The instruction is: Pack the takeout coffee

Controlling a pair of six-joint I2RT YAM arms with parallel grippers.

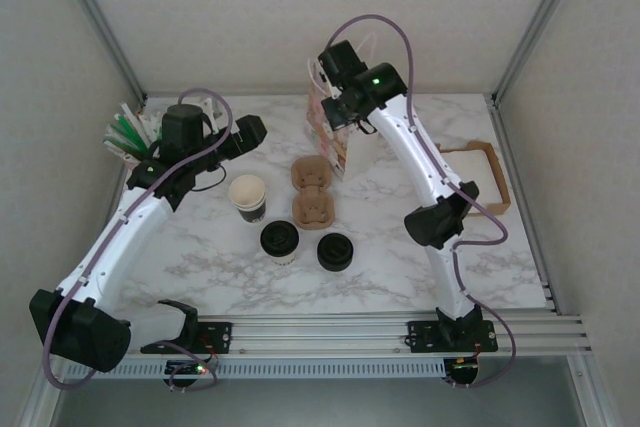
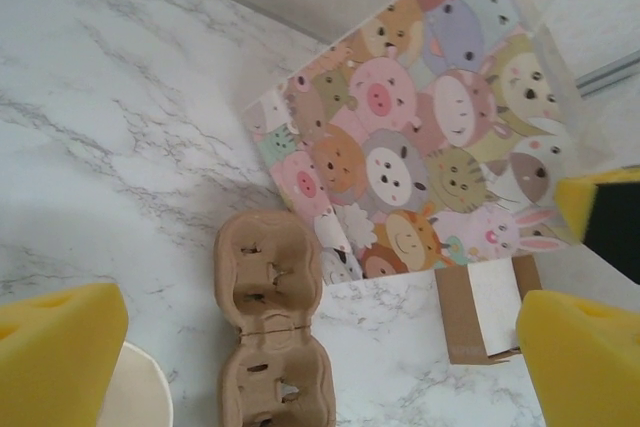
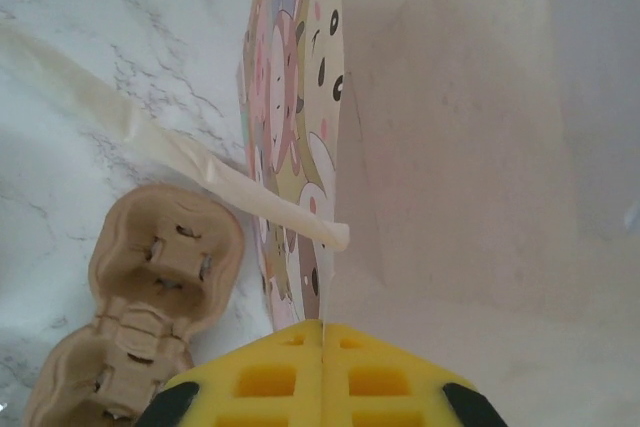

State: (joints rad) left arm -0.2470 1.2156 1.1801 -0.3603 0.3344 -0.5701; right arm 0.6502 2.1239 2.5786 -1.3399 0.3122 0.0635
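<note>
The bag [image 1: 331,142] comes back with my right gripper next, clear of the carrier. The gripper then releases it on bare marble by the cardboard tray, as that lies below and back.
The takeout coffee [image 1: 279,240], a small cup under a black lid, stands on the marble table in front of the brown pulp cup carrier [image 1: 311,190]. A lidless cup [image 1: 247,197] stands to its left, and a loose black lid [image 1: 335,251] lies to its right. My right gripper [image 1: 338,112] is shut on the top edge of the animal-print paper bag [image 1: 331,142]; in the right wrist view the yellow pads [image 3: 270,382] pinch the bag wall [image 3: 300,97]. My left gripper [image 1: 250,133] hovers open left of the bag, with its pads [image 2: 60,357] wide apart above the carrier [image 2: 270,317].
A holder of stirrers and sachets [image 1: 125,137] sits at the back left. A brown cardboard tray [image 1: 480,179] with white paper lies at the right edge. The bag's paper handle [image 3: 200,162] sticks up behind the carrier [image 3: 150,287]. Walls enclose the table.
</note>
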